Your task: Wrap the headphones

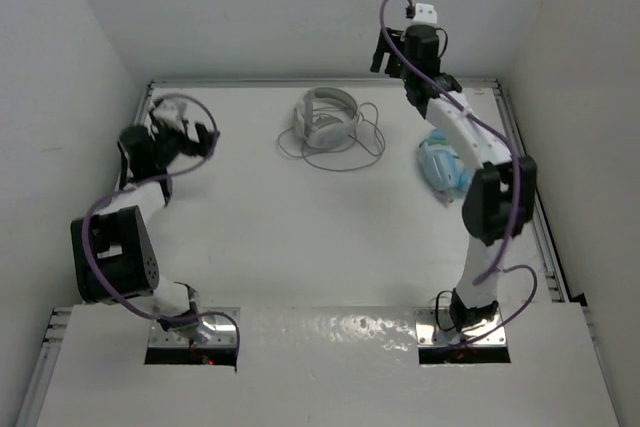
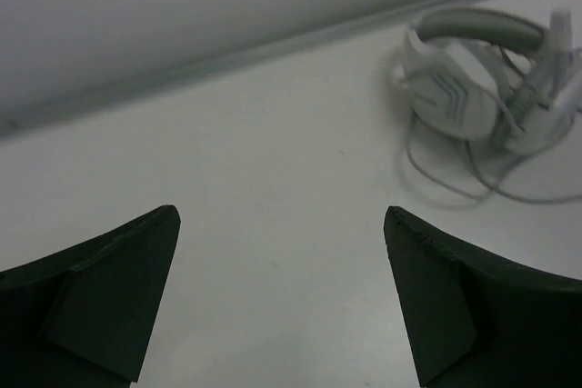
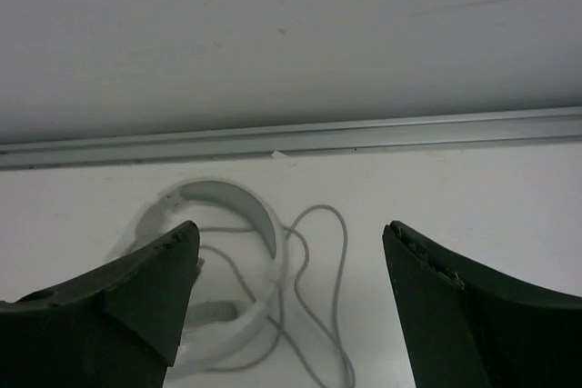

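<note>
The headband's arc leaves room for a finger inside, so my right gripper should next go down to the left in the top view onto the headband's side by the cable loop (image 1: 356, 115) (image 3: 279, 263).
The white and light-grey headphones (image 1: 326, 122) lie at the back middle of the table, with their thin grey cable (image 1: 352, 153) in loose loops around them. My left gripper (image 1: 207, 137) is open and empty, well left of them. In the left wrist view the headphones (image 2: 459, 88) show at the upper right, beyond the open gripper (image 2: 280, 217). My right gripper (image 1: 384, 53) is open and empty, raised near the back wall, right of the headphones. In the right wrist view the grey headband (image 3: 238, 211) and the cable (image 3: 338, 261) lie below the open gripper (image 3: 291, 229).
A light blue crumpled item lies at the right, partly under the right arm. A metal rail (image 1: 250, 82) runs along the back edge below the white wall; it also shows in the right wrist view (image 3: 364, 132). Side walls close in the table.
</note>
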`<state>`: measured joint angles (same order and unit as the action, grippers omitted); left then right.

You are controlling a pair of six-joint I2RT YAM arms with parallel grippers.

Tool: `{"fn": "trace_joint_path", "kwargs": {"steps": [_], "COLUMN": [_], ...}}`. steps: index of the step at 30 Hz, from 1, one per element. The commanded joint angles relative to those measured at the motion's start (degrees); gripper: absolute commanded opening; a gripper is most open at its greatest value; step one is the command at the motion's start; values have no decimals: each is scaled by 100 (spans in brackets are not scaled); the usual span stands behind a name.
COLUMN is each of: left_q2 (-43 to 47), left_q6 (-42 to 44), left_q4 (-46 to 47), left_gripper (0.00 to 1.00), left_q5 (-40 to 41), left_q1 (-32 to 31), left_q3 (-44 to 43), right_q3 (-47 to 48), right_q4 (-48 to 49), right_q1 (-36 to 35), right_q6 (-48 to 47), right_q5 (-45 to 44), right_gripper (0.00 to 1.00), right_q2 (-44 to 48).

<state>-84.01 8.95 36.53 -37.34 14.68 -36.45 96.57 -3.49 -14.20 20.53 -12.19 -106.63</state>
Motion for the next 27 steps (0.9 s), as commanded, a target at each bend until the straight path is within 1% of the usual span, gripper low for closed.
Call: {"fn": "trace_joint_path", "kwargs": {"steps": [1, 2, 3, 4, 5, 6, 7, 8, 9, 10, 11, 12, 14, 16, 17, 18, 21, 22, 24, 25, 26, 27], "left_q2": [245, 184, 52, -10, -54, -176, -256, -439, -519, -590, -704, -740, -775, -758, -731, -722, -652, -591, -547, -520, -451, -432], "left_q6": [693, 896, 1220, 1328, 1424, 1530, 1539, 1513, 1417, 1416, 1416, 1416, 1390, 1443, 1460, 1504, 1609, 1706, 1899, 2013, 2223, 2338], "left_q4": [-2855, -3193, -3449, -3617, -3905, -4021, -4153, -4441, -4575, -4724, -4952, -5041, -5173, -5200, -5200, -5200, -5253, -5314, -5419, -5577, -5656, -5744], "left_gripper": [93, 93, 93, 92, 90, 86, 83, 72, 66, 64, 64, 64, 68, 69, 69, 69, 69, 69, 69, 69, 69, 69], "left_q5": [-153, 163, 932, 1235, 1456, 1797, 1931, 2019, 2160, 2178, 2170, 2144, 2161, 2231, 2275, 2345, 2267, 2136, 1969, 1872, 1714, 1617], "left_q1": [-130, -288, -490, -788, -904, -1018, -1124, -1142, -1142, -1142, -1151, -1151, -1186, -1256, -1274, -1309, -1327, -1336, -1371, -1388, -1415, -1415], "left_q3": [-1731, -2030, -2268, -2575, -2682, -2814, -3155, -3367, -3587, -3789, -4104, -4229, -4397, -4398, -4363, -4336, -4274, -4266, -4274, -4283, -4292, -4335], "right_q3": [1272, 1589, 2167, 2399, 2540, 2611, 2586, 2551, 2516, 2515, 2541, 2585, 2586, 2472, 2341, 2296, 2138, 1850, 1349, 1059, 500, 242], "right_q4": [-1030, -1153, -1354, -1417, -1444, -1349, -1261, -1155, -1128, -1111, -1145, -1163, -1189, -1190, -1137, -1119, -1093, -910, -524, -313, 116, 294], "right_q1": [-153, -206, -241, -268, -268, -268, -277, -303, -329, -408, -461, -540, -593, -611, -611, -611, -637, -681, -751, -786, -830, -944], "right_q6": [416, 442, 486, 591, 827, 960, 1074, 1241, 1295, 1304, 1313, 1313, 1356, 1444, 1445, 1427, 1234, 1016, 621, 114, -126, -381], "right_q5": [-381, -442, -486, -495, -391, -346, -276, -215, -214, -214, -214, -205, -205, -223, -232, -214, -144, -126, -22, 75, 215, 408], "right_gripper": [81, 81, 82, 82, 81, 81, 80, 79, 78, 78, 78, 78, 78, 75, 70, 55, 15, 0, 0, 0, 0, 0], "right_q2": [-1190, -1515, -2102, -2369, -2589, -2913, -3021, -3117, -3223, -3415, -3513, -3679, -3812, -3909, -3918, -3927, -3848, -3622, -3200, -2954, -2421, -2146]}}
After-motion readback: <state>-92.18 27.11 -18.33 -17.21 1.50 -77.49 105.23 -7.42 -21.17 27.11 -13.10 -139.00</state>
